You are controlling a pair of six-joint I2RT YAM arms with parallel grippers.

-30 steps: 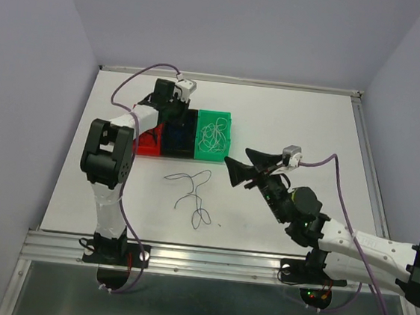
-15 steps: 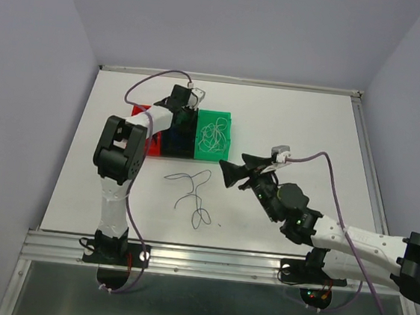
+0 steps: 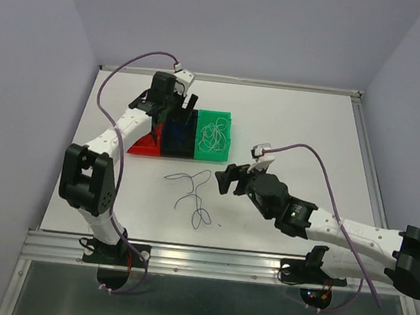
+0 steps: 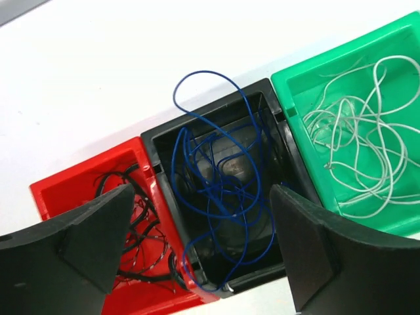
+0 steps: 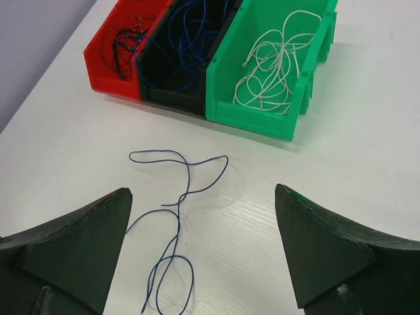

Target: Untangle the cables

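Observation:
I will next swing my left gripper back past the bins and down onto the loose blue cable's middle, below it and nearer my base.
One thin dark blue cable (image 3: pixel 193 193) lies in loose loops on the white table, also in the right wrist view (image 5: pixel 174 216). My right gripper (image 3: pixel 221 180) hovers open just right of it, nothing between its fingers (image 5: pixel 201 197). My left gripper (image 3: pixel 176 107) stands open above the black bin (image 4: pixel 289 164), which holds a bundle of blue cables (image 4: pixel 220 190); one loop hangs over the bin's far rim. White cables (image 4: pixel 357 151) fill the green bin (image 3: pixel 216 117). Black cables (image 4: pixel 125 216) lie in the red bin (image 4: pixel 59 197).
The three bins stand side by side at the back left of the table (image 3: pixel 303 130). Walls close in on both sides and at the back. A metal rail (image 3: pixel 199 258) runs along the near edge.
My left gripper has opened above the bins and its arm has shifted over them. My right gripper has swung left and lower, closer to the loose blue cable, which has not moved.

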